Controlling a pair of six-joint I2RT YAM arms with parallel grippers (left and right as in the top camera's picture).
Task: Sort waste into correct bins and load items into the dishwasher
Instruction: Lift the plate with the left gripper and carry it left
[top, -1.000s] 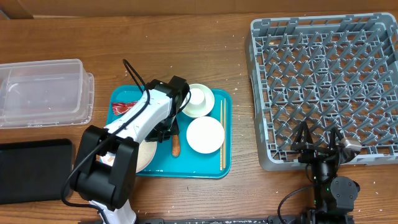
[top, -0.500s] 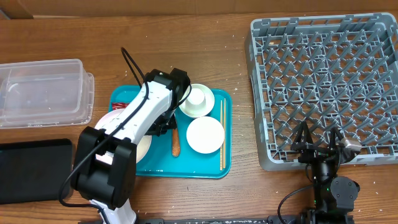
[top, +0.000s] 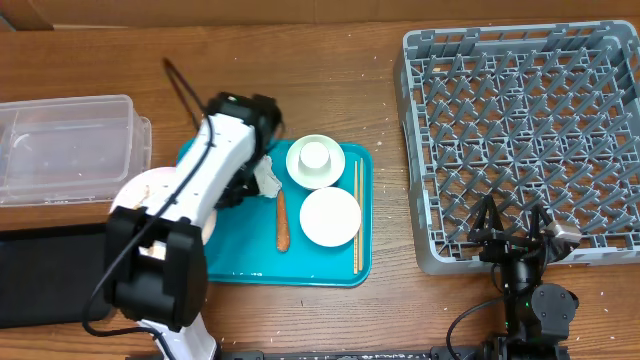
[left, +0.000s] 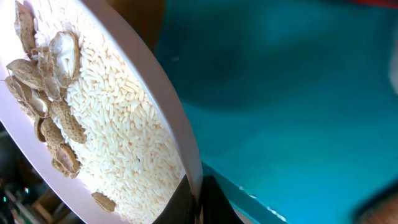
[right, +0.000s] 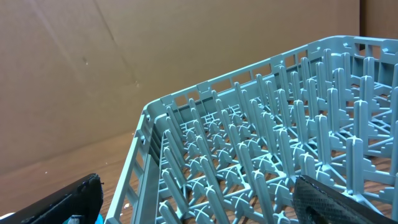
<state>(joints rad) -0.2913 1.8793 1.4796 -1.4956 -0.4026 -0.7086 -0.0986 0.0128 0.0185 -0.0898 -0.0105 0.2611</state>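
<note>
The left gripper carries the scrap-laden plate to the left in the overhead view, over the black tray, and releases it next.
My left gripper is shut on the rim of the pale pink plate, which is tilted and carries rice and peanut shells. In the overhead view the plate hangs over the left edge of the teal tray, near the clear tub and the black tray. On the teal tray lie a crumpled white tissue, an orange-brown stick, a bowl holding a white cup, and a second bowl. The red wrapper is hidden under my arm. My right gripper is open and empty at the grey rack's near edge.
Thin wooden chopsticks lie along the teal tray's right side. The rack's upright pegs fill the right wrist view. A brown cardboard wall stands behind the table.
My left arm has swung left, carrying the plate from the tray's lower left out over its left edge. The tissue has come into view. The right arm has not moved.
</note>
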